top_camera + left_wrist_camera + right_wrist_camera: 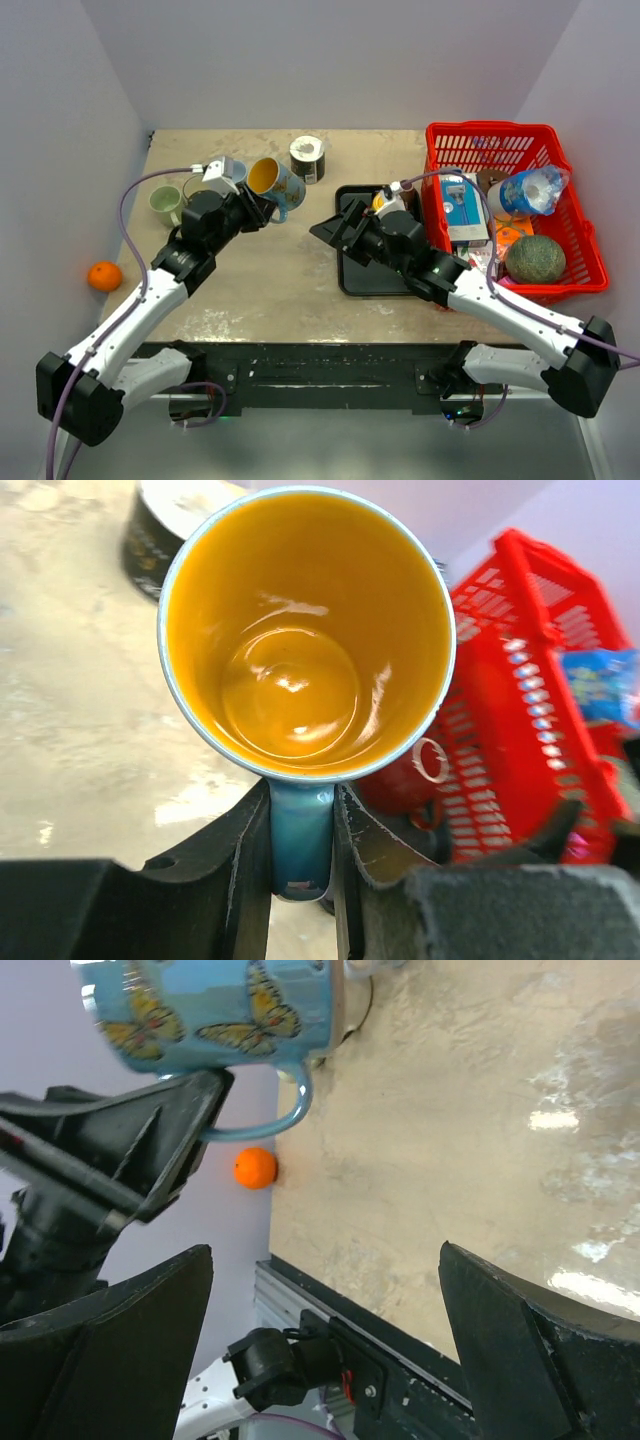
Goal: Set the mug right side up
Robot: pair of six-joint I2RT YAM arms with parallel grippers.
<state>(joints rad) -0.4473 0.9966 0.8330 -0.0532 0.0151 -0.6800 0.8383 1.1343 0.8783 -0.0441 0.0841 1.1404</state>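
The mug hangs tilted in midair, so the left gripper needs to move down and outward, level it onto the bare tabletop [281, 155] beside the dark can and release it.
The mug [276, 184] is blue with butterflies outside and orange inside. My left gripper [262, 212] is shut on its handle [301, 835] and holds it off the table, tilted, mouth facing up and towards the camera. In the left wrist view the orange inside [305, 635] fills the upper middle of the frame. In the right wrist view the mug [225, 1010] shows at the top left with its handle in the left fingers [165, 1140]. My right gripper [335, 226] is open and empty, over the left edge of the black tray [372, 275].
A pale green mug [167, 204] and a white mug [226, 170] stand at the back left. A dark can [307, 158] stands behind. A red basket [590, 250] with packages and a melon is at the right. An orange [104, 275] lies beyond the table's left edge.
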